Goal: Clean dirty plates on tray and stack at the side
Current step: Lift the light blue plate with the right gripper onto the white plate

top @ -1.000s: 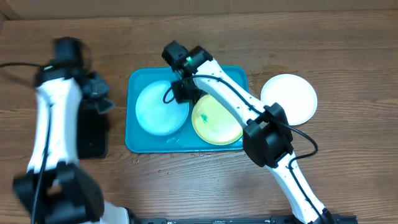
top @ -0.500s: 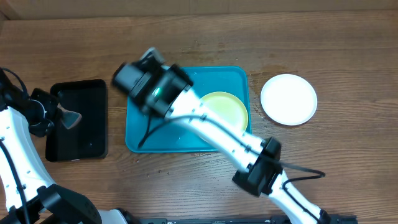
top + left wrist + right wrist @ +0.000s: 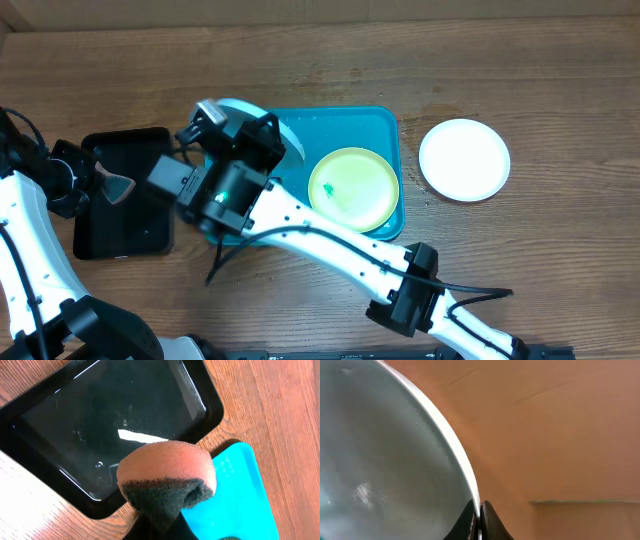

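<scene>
I will swing my right gripper across the teal tray, then level the pale blue plate and lower it onto the white plate (image 3: 464,159), as that one is already aside.
My right gripper (image 3: 250,135) is shut on the rim of the pale blue plate (image 3: 283,138) and holds it up, tilted, over the left end of the teal tray (image 3: 385,125). In the right wrist view the fingers (image 3: 480,517) pinch the plate's edge (image 3: 385,460). The yellow-green plate (image 3: 353,189), with a teal smear, lies in the tray's right half. The white plate (image 3: 464,159) lies on the table to the right of the tray. My left gripper (image 3: 105,187) is shut on an orange and black sponge (image 3: 167,472) above the black tray.
A smaller black tray (image 3: 125,215) with a wet bottom (image 3: 100,425) lies left of the teal tray (image 3: 235,495). The right arm stretches across the front of the teal tray. A cardboard wall stands along the table's far edge.
My right arm has lifted the pale blue plate off the tray and swung it left and up toward the black tray. My left arm has swung left over the black tray with the sponge.
</scene>
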You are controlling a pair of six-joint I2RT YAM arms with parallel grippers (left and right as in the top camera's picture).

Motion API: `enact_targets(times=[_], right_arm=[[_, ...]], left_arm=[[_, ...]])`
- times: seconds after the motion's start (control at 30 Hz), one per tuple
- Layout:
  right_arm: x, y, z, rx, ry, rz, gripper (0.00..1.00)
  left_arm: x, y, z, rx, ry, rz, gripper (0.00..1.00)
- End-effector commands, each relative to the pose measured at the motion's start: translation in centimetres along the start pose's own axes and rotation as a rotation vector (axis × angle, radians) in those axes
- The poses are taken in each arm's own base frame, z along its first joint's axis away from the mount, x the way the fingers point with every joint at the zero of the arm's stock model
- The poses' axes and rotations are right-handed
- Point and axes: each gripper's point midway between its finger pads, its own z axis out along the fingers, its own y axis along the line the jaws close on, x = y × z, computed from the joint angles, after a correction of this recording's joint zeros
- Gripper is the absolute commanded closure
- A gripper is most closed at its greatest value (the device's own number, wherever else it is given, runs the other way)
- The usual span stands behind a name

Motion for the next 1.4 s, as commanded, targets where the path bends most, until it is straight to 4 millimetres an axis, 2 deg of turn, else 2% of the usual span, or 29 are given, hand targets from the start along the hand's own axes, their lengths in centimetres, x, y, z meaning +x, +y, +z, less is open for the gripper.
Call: enact_targets(times=[0.0, 0.1, 0.17, 0.23, 0.37, 0.43, 0.57, 0.6, 0.67, 0.77, 0.87, 0.9, 0.93, 1.13, 1.37], right_arm=[[2.4, 2.9, 4.5, -0.404, 0.171, 0.130, 0.96], [5.5, 4.1, 7.8, -0.685, 0.347, 0.231, 0.96], [7.6, 3.7, 9.2, -0.813, 0.454, 0.297, 0.96], [9.6, 2.4, 10.8, -0.931, 0.565, 0.433, 0.96], [10.6, -0.5, 13.1, -1.170, 0.642, 0.712, 0.96], [11.7, -2.5, 14.8, -1.212, 0.657, 0.816, 0.96], [14.6, -6.3, 18.0, -1.168, 0.671, 0.947, 0.96], [15.8, -8.3, 18.8, -1.128, 0.664, 0.990, 0.96], [17.0, -10.2, 19.2, -1.062, 0.659, 1.009, 0.96], [19.8, -12.9, 19.4, -0.894, 0.690, 1.003, 0.96], [24.3, -15.3, 19.0, -0.682, 0.777, 0.959, 0.96], [25.4, -15.6, 18.8, -0.649, 0.802, 0.948, 0.96], [28.2, -15.8, 18.6, -0.595, 0.875, 0.930, 0.96], [35.8, -14.2, 19.6, -0.589, 1.094, 1.000, 0.96], [42.0, -11.0, 20.9, -0.632, 1.210, 1.068, 0.96]], left_arm=[[0.2, -0.2, 0.1, 0.012, 0.011, -0.013, 0.96], [0.2, -0.2, 0.1, 0.012, 0.012, -0.013, 0.96], [0.2, -0.2, 0.1, 0.012, 0.012, -0.013, 0.96], [0.2, -0.2, 0.1, 0.012, 0.011, -0.013, 0.96], [0.2, -0.3, 0.1, 0.014, 0.009, -0.012, 0.96], [0.2, -0.3, 0.1, 0.014, 0.008, -0.011, 0.96], [0.1, -0.3, 0.1, 0.015, 0.005, -0.010, 0.96], [0.0, -0.4, 0.1, 0.017, 0.002, -0.009, 0.96], [0.0, -0.4, 0.1, 0.018, 0.001, -0.009, 0.96], [-0.1, -0.4, 0.1, 0.018, 0.000, -0.009, 0.96], [-0.1, -0.4, 0.1, 0.019, 0.000, -0.009, 0.96], [-0.1, -0.4, 0.1, 0.019, 0.000, -0.009, 0.96], [-0.1, -0.5, 0.1, 0.020, -0.001, -0.008, 0.96], [0.1, -1.3, 0.3, 0.030, -0.004, 0.017, 0.96], [0.9, -2.3, 0.6, 0.039, 0.006, 0.053, 0.96]])
